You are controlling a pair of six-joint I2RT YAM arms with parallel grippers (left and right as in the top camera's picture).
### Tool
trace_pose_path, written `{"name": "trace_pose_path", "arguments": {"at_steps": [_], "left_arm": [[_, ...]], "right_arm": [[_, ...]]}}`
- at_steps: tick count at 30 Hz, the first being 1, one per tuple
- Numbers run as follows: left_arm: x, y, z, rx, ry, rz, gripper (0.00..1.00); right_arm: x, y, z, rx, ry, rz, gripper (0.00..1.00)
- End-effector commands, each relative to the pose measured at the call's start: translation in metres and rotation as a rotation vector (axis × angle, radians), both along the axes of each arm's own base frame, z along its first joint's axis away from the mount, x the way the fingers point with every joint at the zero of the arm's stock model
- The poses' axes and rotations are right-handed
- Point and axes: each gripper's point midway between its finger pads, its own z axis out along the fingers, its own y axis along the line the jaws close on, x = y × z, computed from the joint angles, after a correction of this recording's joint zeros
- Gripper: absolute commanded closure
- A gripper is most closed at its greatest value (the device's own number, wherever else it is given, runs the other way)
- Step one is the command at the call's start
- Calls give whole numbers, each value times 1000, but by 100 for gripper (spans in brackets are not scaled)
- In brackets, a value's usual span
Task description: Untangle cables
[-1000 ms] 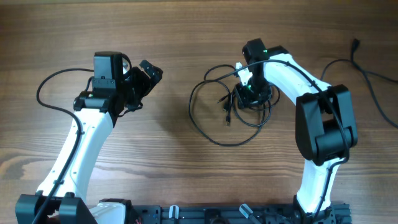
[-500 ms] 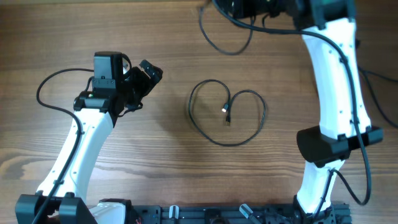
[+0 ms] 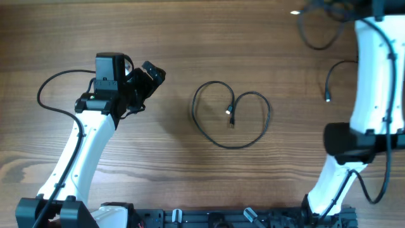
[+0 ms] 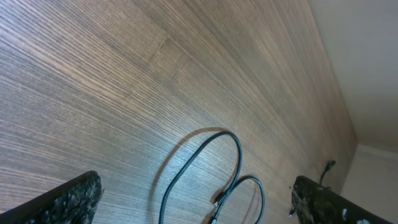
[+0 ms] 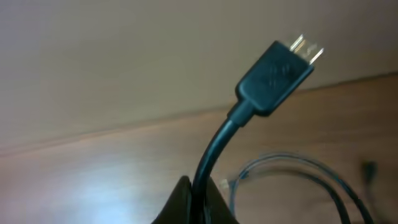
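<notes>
My left gripper moves down to the right in the overhead view onto the loop's nearest side [image 3: 193,113] [image 4: 164,207] next, since that side lies clear of the plug ends.
One thin black cable [image 3: 231,115] lies on the table in a heart-shaped loop, its two plug ends meeting in the middle; it also shows in the left wrist view [image 4: 219,167]. My right gripper [image 5: 200,194] is shut on a second black cable [image 5: 217,146], just below its plug with a metallic tip [image 5: 277,66]. In the overhead view that arm is raised to the top right. The lifted cable's loop [image 3: 314,33] hangs there, with the plug end [image 3: 328,97] of another cable lying on the table lower down. My left gripper [image 4: 196,205] is open and empty, left of the lying cable.
The wooden table [image 3: 158,164] fills the view. My right arm [image 3: 370,82] stands tall along the right edge. Thick black robot wires [image 3: 47,95] run beside the left arm and the right arm's base [image 3: 386,183].
My right arm has lifted one cable off the pile and carried it up and to the right. The other cable stays on the table in its loop. The left arm has not moved.
</notes>
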Motion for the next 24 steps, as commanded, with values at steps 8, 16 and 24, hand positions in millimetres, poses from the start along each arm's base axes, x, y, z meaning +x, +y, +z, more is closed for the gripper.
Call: {"name": "trace_pose_path", "arguments": {"at_steps": [8,16,24], "left_arm": [[1,3,2,10,-10,6,0],[1,3,2,10,-10,6,0],[1,3,2,10,-10,6,0]], "right_arm": [[29,-203,-143,34,136,-356,7],[-2,-81,-108,138,217,41,0],[-86,76,-143,128,588,418,0]]}}
